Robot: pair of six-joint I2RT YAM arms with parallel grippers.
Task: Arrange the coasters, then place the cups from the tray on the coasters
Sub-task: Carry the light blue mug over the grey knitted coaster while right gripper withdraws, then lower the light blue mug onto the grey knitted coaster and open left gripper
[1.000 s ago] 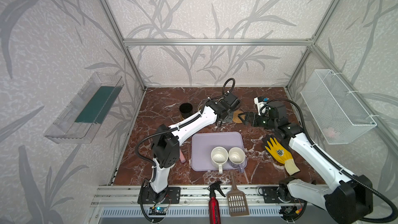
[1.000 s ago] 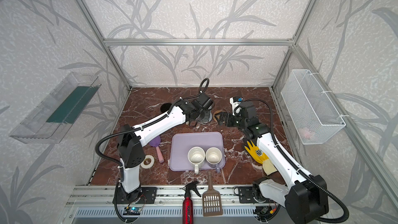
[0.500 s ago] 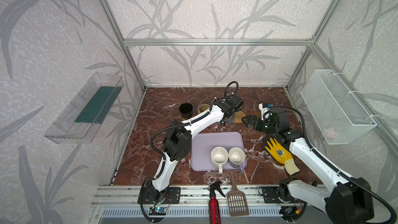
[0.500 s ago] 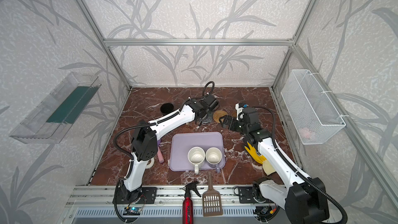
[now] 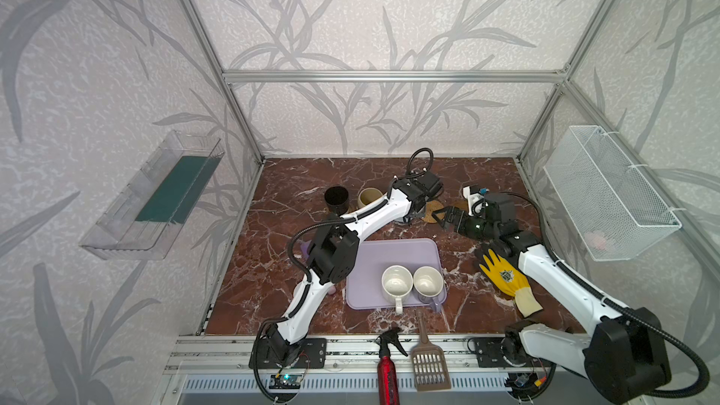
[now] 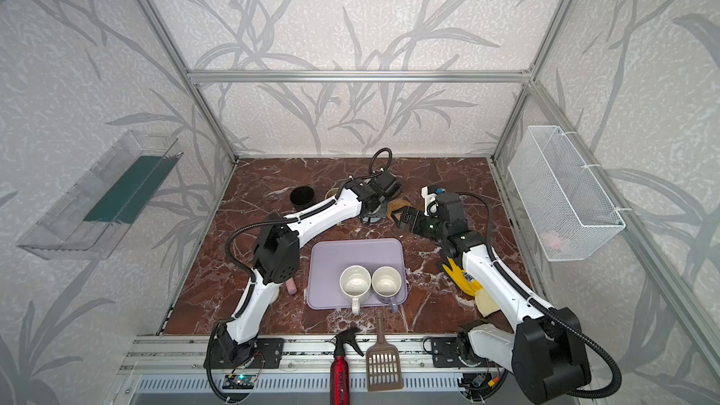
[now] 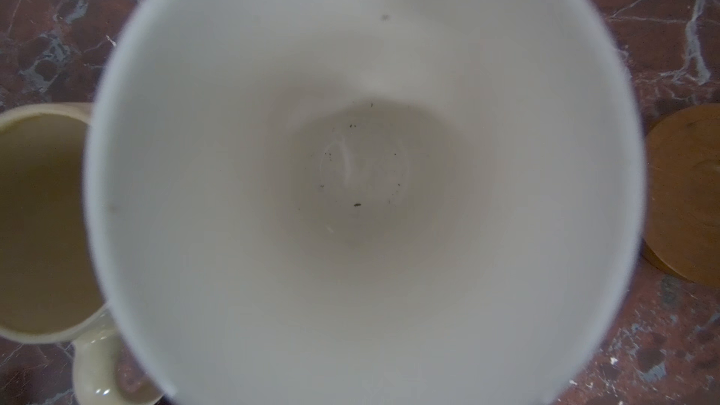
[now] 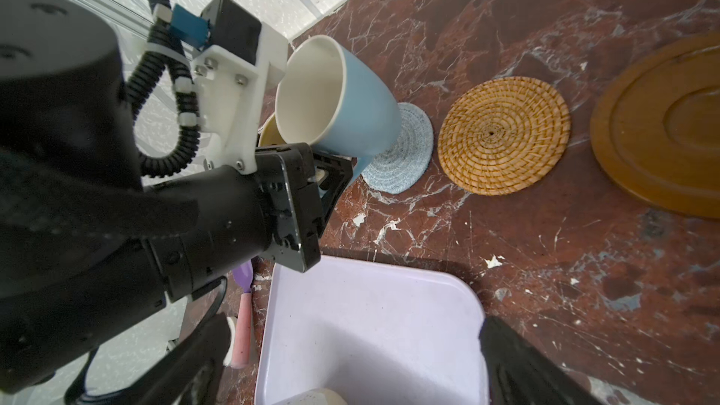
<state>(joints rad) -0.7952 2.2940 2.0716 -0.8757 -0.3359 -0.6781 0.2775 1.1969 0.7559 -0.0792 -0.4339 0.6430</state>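
My left gripper is above the grey-blue woven coaster (image 5: 403, 219) with the light blue cup. Next, it will move down slightly to set the cup on that coaster and release it.
My left gripper (image 8: 331, 169) is shut on the light blue cup (image 8: 343, 103). It holds the cup upright, base down at the grey-blue woven coaster (image 8: 409, 150). The left wrist view looks into that cup's white inside (image 7: 362, 173). In a row beside it lie the tan rattan coaster (image 8: 502, 134) and a brown wooden coaster (image 8: 670, 122). The black cup (image 5: 336, 197) and beige cup (image 5: 369, 197) stand at the back left. On the lavender tray (image 5: 389, 259) stand the white cup (image 5: 396, 281) and lavender cup (image 5: 428, 281). My right gripper (image 5: 442, 218) is open and empty, over the tray's far edge.
A yellow glove (image 5: 502, 274) lies right of the tray under my right arm. A red spray bottle (image 5: 385, 368) and brown slotted scoop (image 5: 428, 360) rest on the front rail. A pink-handled utensil (image 8: 243, 325) lies left of the tray. A wire basket (image 5: 607, 192) hangs on the right wall.
My left arm has stretched further right with the blue cup, uncovering the beige cup. The right gripper has drawn slightly toward the tray, still open.
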